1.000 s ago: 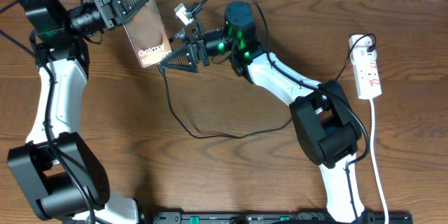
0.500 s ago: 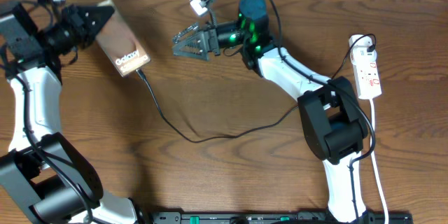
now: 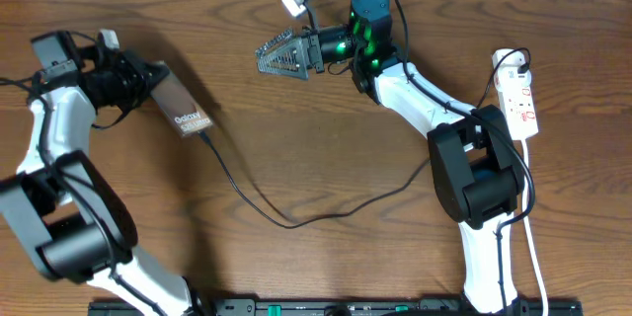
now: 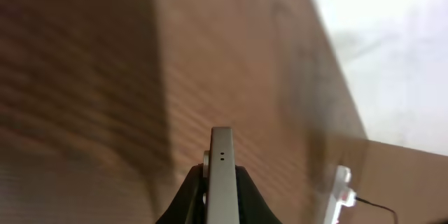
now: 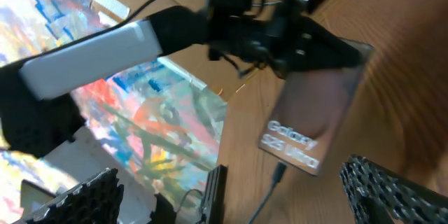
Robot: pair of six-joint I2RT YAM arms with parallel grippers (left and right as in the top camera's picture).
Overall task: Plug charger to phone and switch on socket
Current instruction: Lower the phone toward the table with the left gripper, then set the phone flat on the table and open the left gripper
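Note:
The charger's plug tip already sits in the lower end of the phone (image 3: 181, 111), so next my left gripper will take it down to the shadowed tabletop beneath and release it.
The phone (image 3: 181, 111) is a dark brown glossy slab with white lettering, held at the table's left. My left gripper (image 3: 150, 84) is shut on its upper end; in the left wrist view its silver edge (image 4: 221, 175) sits between the black fingers. The charger (image 3: 259, 201), a thin black cable, has its plug tip in the phone's lower end. From there it loops across the table toward the right arm. My right gripper (image 3: 279, 57) is open and empty, raised at the top centre, pointing left. Its wrist view shows the phone (image 5: 311, 126) and the plug (image 5: 277, 173). The socket (image 3: 518, 102) lies at the far right.
A black plug and cable sit in the white power strip's top end (image 3: 513, 59), and its white cord (image 3: 533, 227) runs down the right edge. A black rail (image 3: 326, 307) lies along the table's front. The left wrist view shows the strip (image 4: 341, 194) far off.
My left gripper has carried the phone left and down with the charger cable trailing from it. My right gripper has drawn back to the right.

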